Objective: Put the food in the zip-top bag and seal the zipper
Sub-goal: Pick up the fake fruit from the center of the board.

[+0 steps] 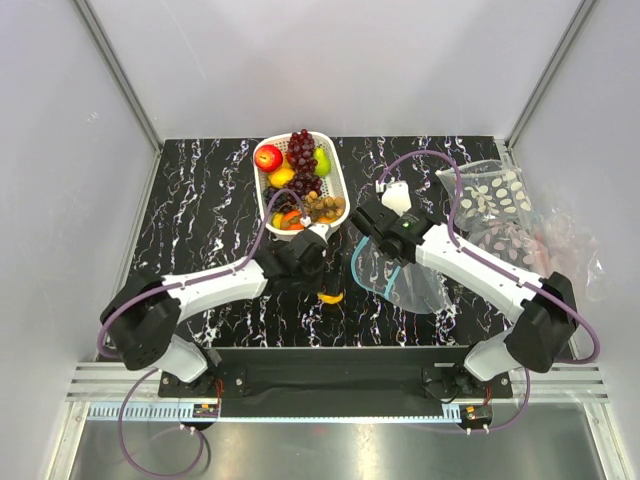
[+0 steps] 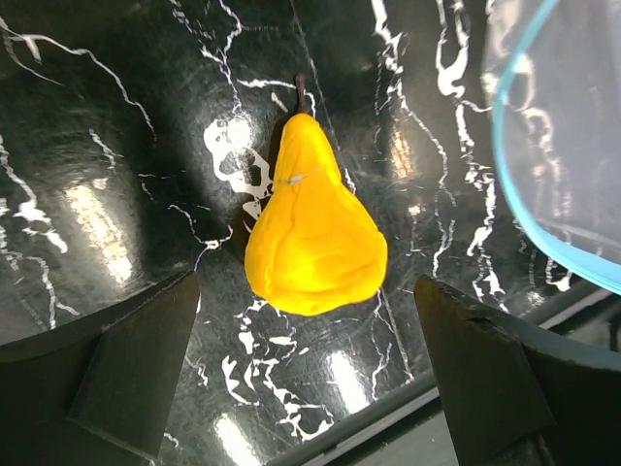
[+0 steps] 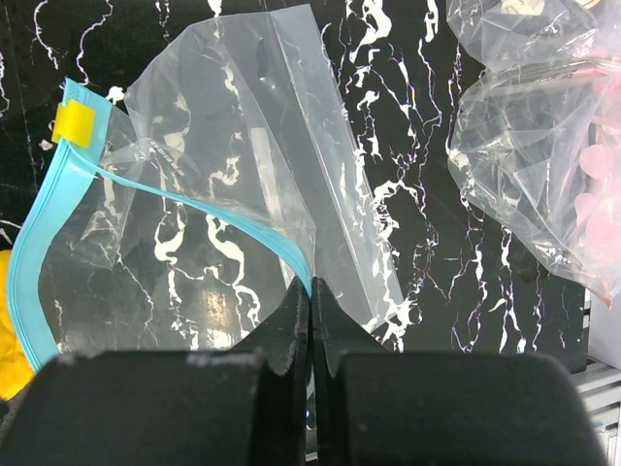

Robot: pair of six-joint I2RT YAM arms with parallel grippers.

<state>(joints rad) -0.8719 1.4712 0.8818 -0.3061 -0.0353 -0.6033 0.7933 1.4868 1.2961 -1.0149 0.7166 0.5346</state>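
Note:
The pear's wide end (image 1: 331,298) (image 2: 315,260) lies below my left gripper, already lined up between the open fingers, so I should next lower the gripper over it and close.
A yellow toy pear (image 2: 312,236) lies on the black marble table, just ahead of and between the wide-apart fingers of my open left gripper (image 2: 306,316), which touches nothing. From above, the pear (image 1: 330,297) sits near the table's front edge, by the left gripper (image 1: 318,278). The clear zip-top bag (image 3: 243,194) lies to its right with its mouth gaping. My right gripper (image 3: 312,288) is shut on the bag's teal zipper (image 3: 194,206) strip. More food is in the white basket (image 1: 343,180): a red apple (image 1: 268,157), purple grapes (image 1: 301,150) and a green fruit (image 1: 322,160).
A clear bag patterned with white ovals (image 1: 492,195) and another crumpled clear bag (image 3: 529,184) lie at the right. A yellow slider (image 3: 75,123) sits at the zipper's end. The table's front edge (image 2: 408,413) runs close under the left gripper.

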